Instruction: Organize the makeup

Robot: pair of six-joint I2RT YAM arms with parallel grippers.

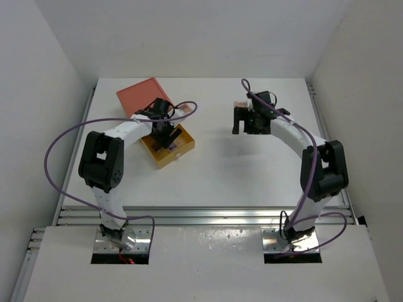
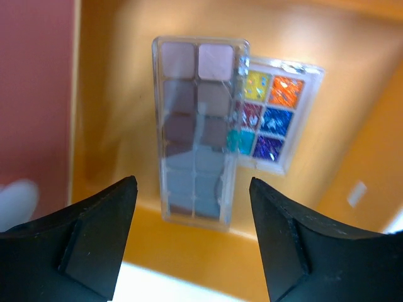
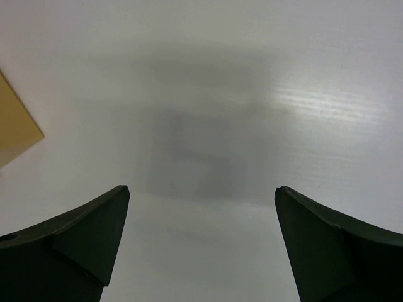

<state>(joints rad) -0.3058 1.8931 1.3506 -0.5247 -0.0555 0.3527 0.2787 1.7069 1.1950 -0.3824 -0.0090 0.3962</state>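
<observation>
The small pinkish item (image 1: 240, 104) lies on the tabletop just beyond the right gripper's empty fingers, outside the drawer, so the robot's right gripper will next move outward and lower over it, open.
In the left wrist view a long clear palette (image 2: 195, 126) with pink-brown squares lies flat in the yellow drawer (image 2: 113, 94). A smaller multicoloured palette (image 2: 271, 113) lies partly under its right edge. My left gripper (image 2: 192, 184) is open and empty, hovering just above the long palette in the drawer. From above it shows over the drawer (image 1: 162, 133). My right gripper (image 3: 201, 189) is open and empty above bare white table, right of the drawer (image 1: 240, 121). No brushes or sticks show.
The yellow drawer (image 1: 179, 151) stands left of centre, with a flat red-orange box (image 1: 140, 94) behind it. A small pinkish item (image 1: 239, 104) shows just behind my right gripper, too small to identify. A corner of the drawer (image 3: 16, 129) enters the right wrist view.
</observation>
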